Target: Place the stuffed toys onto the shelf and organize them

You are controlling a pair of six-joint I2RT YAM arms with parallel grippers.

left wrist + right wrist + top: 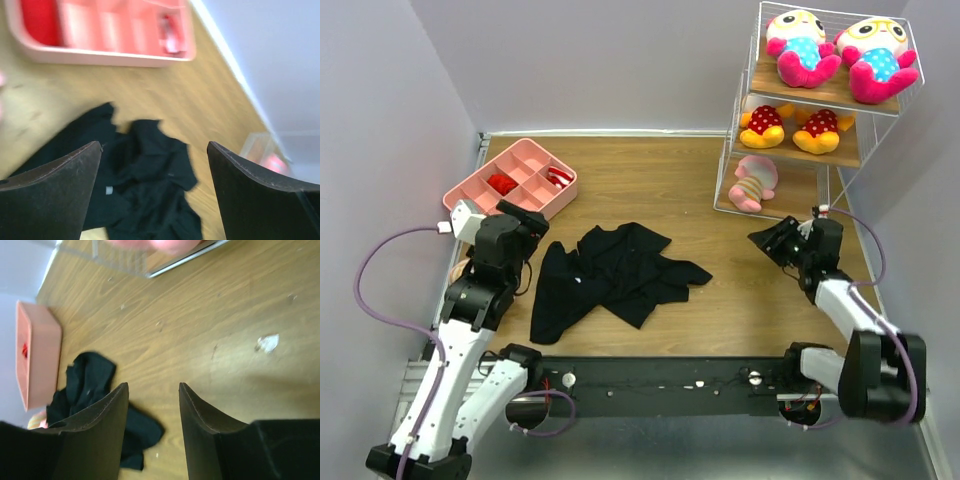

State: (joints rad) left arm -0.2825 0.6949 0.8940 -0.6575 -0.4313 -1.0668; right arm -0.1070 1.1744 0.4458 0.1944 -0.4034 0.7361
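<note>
I will pull my left gripper back next and turn it toward the pale pink plush toy (459, 270) (1, 95), which is still on the tabletop, off the shelf. Then I will lower the gripper onto the toy.
The white wire shelf (744, 110) with wooden boards stands at the far right. Two white-faced blue dolls (800, 50) lie on its top board, two yellow-orange dolls (765, 125) on the middle board, and one pale pink striped doll (753, 182) on the bottom board. A pale pink bit (461, 267) shows behind my left arm, mostly hidden. My left gripper (527, 226) is open and empty above the black garment's left side; it also shows in the left wrist view (155, 150). My right gripper (760, 241) is open and empty, low over the table in front of the shelf (152, 387).
A black cloth garment (610, 270) lies crumpled mid-table and also shows in the left wrist view (145, 185). A pink compartment tray (510, 185) with small red items sits at the far left. Walls close in the table on the left, back and right.
</note>
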